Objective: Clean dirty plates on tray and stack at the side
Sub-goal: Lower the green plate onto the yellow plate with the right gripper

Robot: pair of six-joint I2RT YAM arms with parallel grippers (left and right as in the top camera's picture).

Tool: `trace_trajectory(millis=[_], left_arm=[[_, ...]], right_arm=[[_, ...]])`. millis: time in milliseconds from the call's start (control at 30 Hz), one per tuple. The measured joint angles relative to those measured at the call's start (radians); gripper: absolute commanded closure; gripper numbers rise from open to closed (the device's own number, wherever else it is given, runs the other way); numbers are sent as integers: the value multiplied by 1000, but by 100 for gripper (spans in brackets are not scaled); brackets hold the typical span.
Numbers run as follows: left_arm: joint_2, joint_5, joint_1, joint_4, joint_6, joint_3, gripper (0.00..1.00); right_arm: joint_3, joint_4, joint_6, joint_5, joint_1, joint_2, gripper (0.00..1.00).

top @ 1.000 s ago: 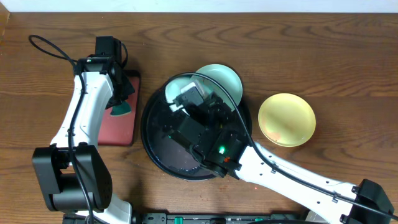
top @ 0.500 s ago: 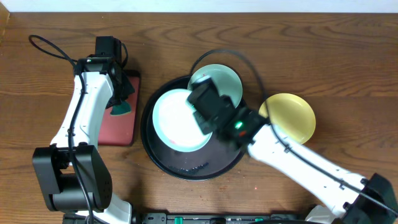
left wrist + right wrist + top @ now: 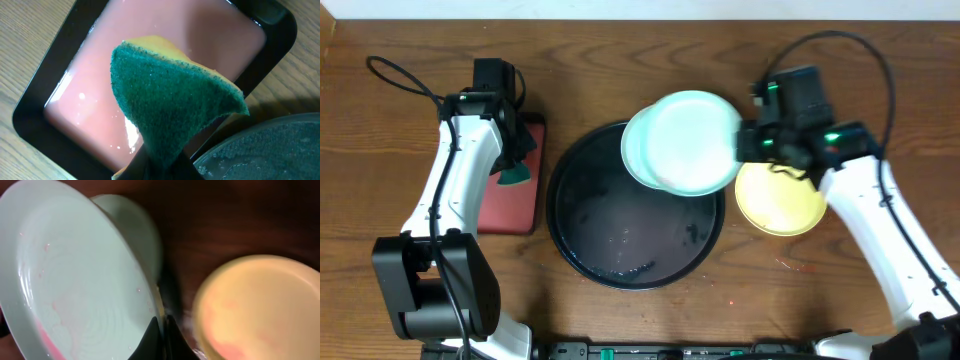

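Observation:
The uncovered yellow plate [image 3: 781,203] [image 3: 267,311] is below the right gripper and to its right in the overhead view, so the gripper will next move that way, go down onto the yellow plate and let go of the mint-green plate's rim.
My right gripper [image 3: 742,146] is shut on the rim of a mint-green plate [image 3: 695,142] and holds it up, over a second mint-green plate [image 3: 632,150] at the black tray's [image 3: 580,235] far edge. In the right wrist view the held plate [image 3: 75,275] shows a pink smear, and the fingers [image 3: 161,330] pinch its edge. The yellow plate [image 3: 782,205] lies on the table right of the tray, with a reddish smear [image 3: 260,310]. My left gripper [image 3: 510,165] is shut on the teal sponge [image 3: 175,105] above the black rectangular tray [image 3: 90,85] of pink liquid.
The black rectangular tray [image 3: 510,205] of pink liquid lies left of the round black tray. The black tray's wet floor [image 3: 265,150] carries no plates at its middle. A cable loops over the table at the far left [image 3: 395,75].
My right gripper has lifted the mint-green plate out of the black tray and carried it up and right, toward the yellow plate. The left arm has not moved.

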Motion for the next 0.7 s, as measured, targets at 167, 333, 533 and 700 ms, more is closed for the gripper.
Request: trace_trajectory(millis=[167,333,533,700], left_arm=[[0,0,0,0,0,0,93],[0,0,0,1,0,0,93],[0,0,0,1,0,0,93],[0,0,0,1,0,0,93]], right_arm=[[0,-98,0,50,-130,0,99],[-7,-163,0,141,-222,11,99],[-84,-157,3,226,-273,23,99],[-162,-110,14,254,-274,25,95]])
